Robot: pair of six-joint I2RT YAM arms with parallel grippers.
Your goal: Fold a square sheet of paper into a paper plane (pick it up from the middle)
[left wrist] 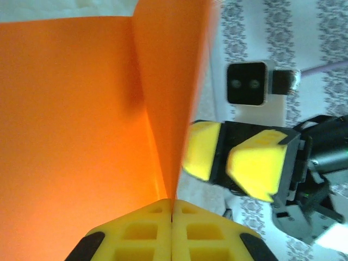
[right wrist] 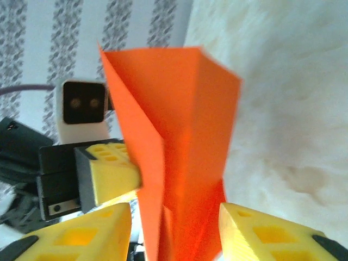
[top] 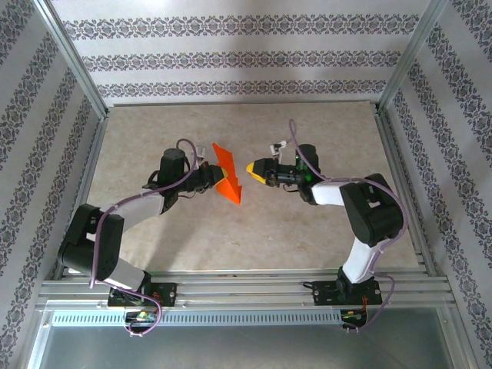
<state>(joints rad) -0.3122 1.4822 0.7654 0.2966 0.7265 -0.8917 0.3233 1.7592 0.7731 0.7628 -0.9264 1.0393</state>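
I will tip my left gripper down next and bring the paper down to the table below, to let go of it there.
The square sheet of paper [top: 227, 175] is bright orange-red, folded into a narrow creased shape and held up off the table. My left gripper [left wrist: 172, 202] is shut on it, its yellow pads pressed together on the paper's [left wrist: 81, 125] crease. In the top view the left gripper [top: 209, 178] sits just left of the sheet and the right gripper [top: 254, 171] just right of it. My right gripper [right wrist: 174, 217] stands open with the folded paper [right wrist: 185, 141] just beyond its spread fingers. The left arm's fingers [right wrist: 109, 173] clamp the paper's left edge.
The beige tabletop [top: 154, 131] is ringed by an aluminium frame [top: 231, 288] and patterned walls. The right arm's wrist camera [left wrist: 247, 82] and yellow fingers [left wrist: 255, 166] sit close to the right of the paper.
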